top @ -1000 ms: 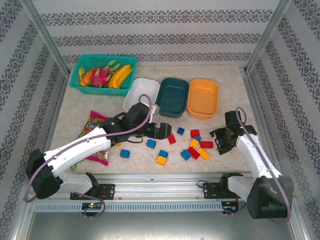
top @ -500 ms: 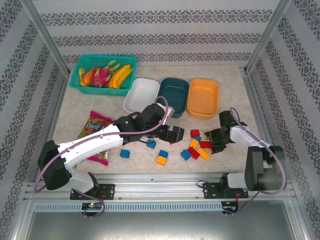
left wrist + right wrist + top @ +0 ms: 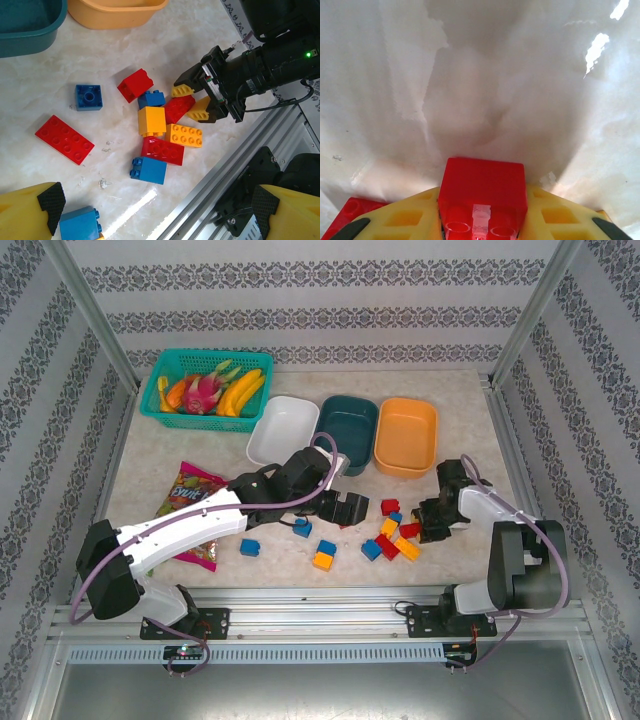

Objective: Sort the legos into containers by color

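Note:
My right gripper lifts the red lego next, carries it outward and lowers it inside the orange container (image 3: pixel 407 436) to release it, because that still stands empty.
Red, blue and orange legos (image 3: pixel 389 528) lie scattered on the table between my arms. My right gripper (image 3: pixel 428 525) sits low at the right edge of the pile. In the right wrist view its yellow fingers (image 3: pixel 405 220) press both sides of a red lego (image 3: pixel 484 182). The left wrist view shows that same gripper (image 3: pixel 191 100) around the red lego (image 3: pixel 179 107). My left gripper (image 3: pixel 347 508) hovers open left of the pile, its pads (image 3: pixel 47 202) wide apart above a blue lego (image 3: pixel 149 170). Behind stand the white (image 3: pixel 284 430), teal (image 3: pixel 346 430) and orange (image 3: pixel 406 435) containers.
A teal mesh basket of fruit (image 3: pixel 205 382) stands at the back left. A colourful candy bag (image 3: pixel 190 502) lies under my left arm. An aluminium rail (image 3: pixel 320 595) runs along the near table edge.
My left arm swung right and now hovers over the legos' left side. My right gripper moved left into the pile and came round a red lego.

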`<action>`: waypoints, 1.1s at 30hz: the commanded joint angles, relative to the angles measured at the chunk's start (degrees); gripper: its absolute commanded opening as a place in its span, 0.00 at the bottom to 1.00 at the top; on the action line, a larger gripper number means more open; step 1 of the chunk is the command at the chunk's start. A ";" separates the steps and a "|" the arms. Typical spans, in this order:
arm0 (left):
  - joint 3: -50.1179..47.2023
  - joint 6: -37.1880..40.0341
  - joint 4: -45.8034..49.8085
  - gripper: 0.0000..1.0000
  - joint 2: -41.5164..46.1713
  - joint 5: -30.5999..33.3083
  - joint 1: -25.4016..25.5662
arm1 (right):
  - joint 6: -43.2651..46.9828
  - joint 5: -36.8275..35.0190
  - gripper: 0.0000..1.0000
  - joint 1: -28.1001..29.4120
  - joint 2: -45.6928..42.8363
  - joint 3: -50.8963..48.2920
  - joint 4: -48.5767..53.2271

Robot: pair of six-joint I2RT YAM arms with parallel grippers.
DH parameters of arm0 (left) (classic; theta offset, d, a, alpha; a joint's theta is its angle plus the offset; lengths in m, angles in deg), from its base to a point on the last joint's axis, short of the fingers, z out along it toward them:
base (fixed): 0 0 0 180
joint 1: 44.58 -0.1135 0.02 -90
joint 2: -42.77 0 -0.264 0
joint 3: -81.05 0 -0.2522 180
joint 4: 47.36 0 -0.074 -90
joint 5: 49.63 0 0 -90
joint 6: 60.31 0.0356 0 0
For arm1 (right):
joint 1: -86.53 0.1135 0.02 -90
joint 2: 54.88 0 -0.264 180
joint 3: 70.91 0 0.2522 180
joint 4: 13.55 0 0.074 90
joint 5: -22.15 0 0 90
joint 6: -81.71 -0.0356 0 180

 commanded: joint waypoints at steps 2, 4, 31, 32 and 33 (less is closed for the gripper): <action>3.51 -0.02 -0.41 0.98 -0.43 2.07 0.67 | 2.87 -6.92 0.26 0.39 -5.03 7.26 4.45; 5.04 -1.06 0.24 0.98 -0.45 2.91 0.11 | 6.59 -10.63 0.26 1.13 -7.49 12.52 6.74; 19.45 -10.11 1.37 0.98 -12.99 -4.32 -22.25 | 26.32 -12.40 0.40 4.09 51.06 75.45 22.38; 19.43 -10.12 1.45 0.98 -13.00 -4.27 -22.25 | 26.22 -12.36 0.43 4.10 51.55 76.28 22.82; 19.39 -10.19 1.67 0.98 -13.00 -4.13 -22.25 | 26.17 -12.29 0.47 4.10 51.96 77.16 23.27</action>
